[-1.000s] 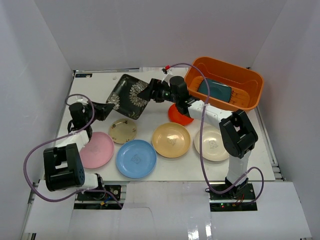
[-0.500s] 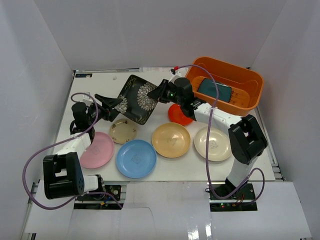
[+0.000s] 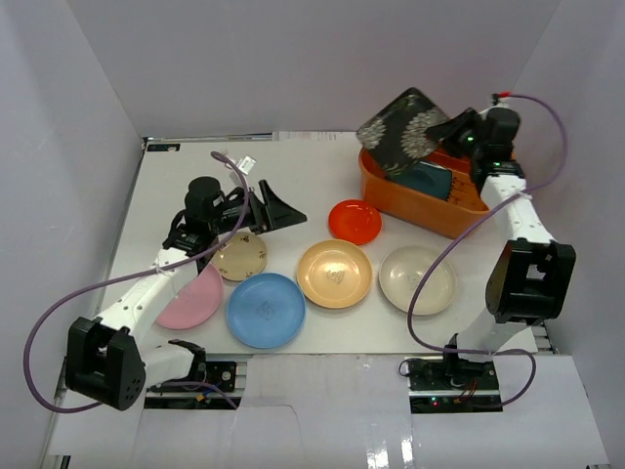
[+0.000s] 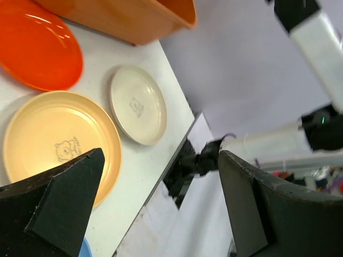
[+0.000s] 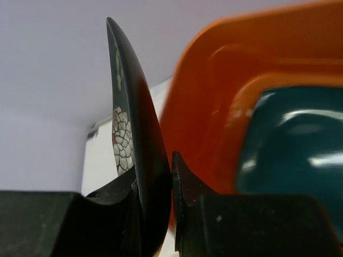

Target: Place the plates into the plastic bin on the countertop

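Observation:
The right gripper goes to the right in the top view next, then down, and releases the floral plate [image 3: 402, 130] onto the teal plate [image 3: 430, 181], clearing the bin's overhung rim.
My right gripper [image 3: 444, 130] [image 5: 155, 182] is shut on the edge of the square black floral plate [image 3: 402, 130] [image 5: 136, 107], holding it tilted in the air over the left end of the orange plastic bin [image 3: 430, 207] [image 5: 214, 80]. A square teal plate [image 3: 430, 181] [image 5: 292, 139] lies inside the bin. My left gripper [image 3: 278, 217] [image 4: 161, 198] hangs open and empty above the countertop [image 3: 176, 186], left of the red plate [image 3: 354, 221] [image 4: 37, 45]. In the front row lie the pink [image 3: 190, 298], beige patterned [image 3: 241, 256], blue [image 3: 266, 310], yellow-orange [image 3: 334, 274] [image 4: 53, 139] and cream [image 3: 417, 279] [image 4: 138, 104] plates.
White walls [image 3: 88, 117] close in the countertop on the left, back and right. A purple cable [image 3: 59, 303] loops beside the left arm, another [image 3: 439, 249] runs along the right arm past the cream plate. Both arm bases stand at the near edge.
The left gripper let go of the black floral plate and opened. The right gripper closed on it and carried it right and up, over the bin. The left arm swung toward the middle.

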You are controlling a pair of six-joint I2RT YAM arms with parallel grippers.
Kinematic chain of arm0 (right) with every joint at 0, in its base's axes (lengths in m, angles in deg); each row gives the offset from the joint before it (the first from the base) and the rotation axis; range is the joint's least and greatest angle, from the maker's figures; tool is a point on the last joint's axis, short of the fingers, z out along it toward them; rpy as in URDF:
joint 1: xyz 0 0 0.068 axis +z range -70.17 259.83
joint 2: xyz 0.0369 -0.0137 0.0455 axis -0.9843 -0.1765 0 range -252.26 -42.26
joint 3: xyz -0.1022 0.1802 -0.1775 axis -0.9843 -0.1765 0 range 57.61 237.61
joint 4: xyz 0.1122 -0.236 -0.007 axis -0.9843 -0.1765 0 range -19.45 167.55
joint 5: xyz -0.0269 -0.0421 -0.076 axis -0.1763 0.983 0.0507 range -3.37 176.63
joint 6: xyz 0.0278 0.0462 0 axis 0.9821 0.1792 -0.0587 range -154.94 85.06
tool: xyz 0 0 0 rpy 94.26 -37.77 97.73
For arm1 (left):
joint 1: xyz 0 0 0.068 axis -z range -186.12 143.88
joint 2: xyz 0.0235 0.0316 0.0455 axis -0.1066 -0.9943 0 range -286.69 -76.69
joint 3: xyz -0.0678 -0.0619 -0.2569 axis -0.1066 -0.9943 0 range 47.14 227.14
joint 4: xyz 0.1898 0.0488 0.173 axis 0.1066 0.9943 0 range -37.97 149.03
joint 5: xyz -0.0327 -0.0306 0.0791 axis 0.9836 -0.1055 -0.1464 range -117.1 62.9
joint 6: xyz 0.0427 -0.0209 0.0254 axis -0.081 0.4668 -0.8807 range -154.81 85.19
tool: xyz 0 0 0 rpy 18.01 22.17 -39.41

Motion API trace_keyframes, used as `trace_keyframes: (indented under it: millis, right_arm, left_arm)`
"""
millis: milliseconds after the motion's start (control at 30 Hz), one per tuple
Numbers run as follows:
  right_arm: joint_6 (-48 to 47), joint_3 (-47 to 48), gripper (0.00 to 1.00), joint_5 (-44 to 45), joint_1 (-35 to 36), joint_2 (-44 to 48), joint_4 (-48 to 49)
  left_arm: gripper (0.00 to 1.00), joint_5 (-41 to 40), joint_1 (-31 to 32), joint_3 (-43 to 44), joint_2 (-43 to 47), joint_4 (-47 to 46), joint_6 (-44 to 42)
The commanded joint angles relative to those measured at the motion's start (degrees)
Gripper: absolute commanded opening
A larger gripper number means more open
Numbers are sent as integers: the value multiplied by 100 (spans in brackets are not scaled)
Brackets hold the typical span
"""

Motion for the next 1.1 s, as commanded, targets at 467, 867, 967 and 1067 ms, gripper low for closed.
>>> trace_keyframes:
  millis: [467,867,967,1067]
  right_arm:
    - [-922,1495,8,-956,-1578,-1248,-1229]
    - [-1607,1451,54,-263,-1551,-1618,-1834]
    - [-1950,1618,74,160,-1481,-1626,-2212]
    - [-2310,1811,90,844,-1341,-1574,-2450]
  left_arm:
    - [98,-1945,2156,470,887,1988,-2811]
    - [98,-2280,2227,488,870,2059,-2917]
    - [98,-2429,2227,497,844,2111,-2935]
    - [98,-2526,2227,506,835,2138,-2952]
